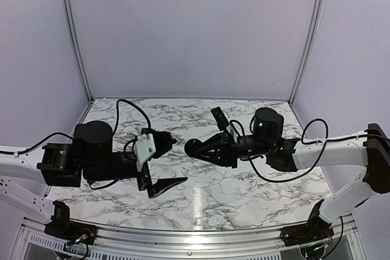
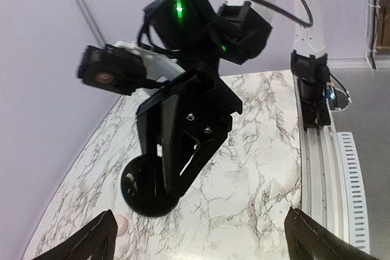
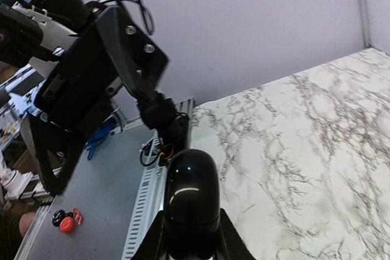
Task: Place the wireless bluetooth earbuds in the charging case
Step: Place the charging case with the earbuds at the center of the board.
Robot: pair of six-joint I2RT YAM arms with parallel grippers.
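The black puck [image 3: 192,193] needs to go down and to its right in the top view next, and my right gripper should release it there, because the marble there is bare.
My right gripper [image 1: 194,148] is shut on a glossy black round puck [image 3: 192,193], held edge-on high over the marble table [image 1: 244,181]; the same black round puck [image 2: 143,190] sits under my right gripper [image 2: 177,168] in the left wrist view. My left gripper [image 2: 200,223] stands wide open facing it, with only bare marble between its fingers. A small pale pinkish rounded piece [image 2: 120,224] lies on the table beside the left finger and may be the charging case. The earbuds are out of view.
A metal rail [image 2: 317,150] runs along the table's near edge, with the right arm's base [image 2: 311,77] on it. Purple walls close in the back and sides. Small red and black bits [image 3: 64,220] lie on the grey floor beyond the rail.
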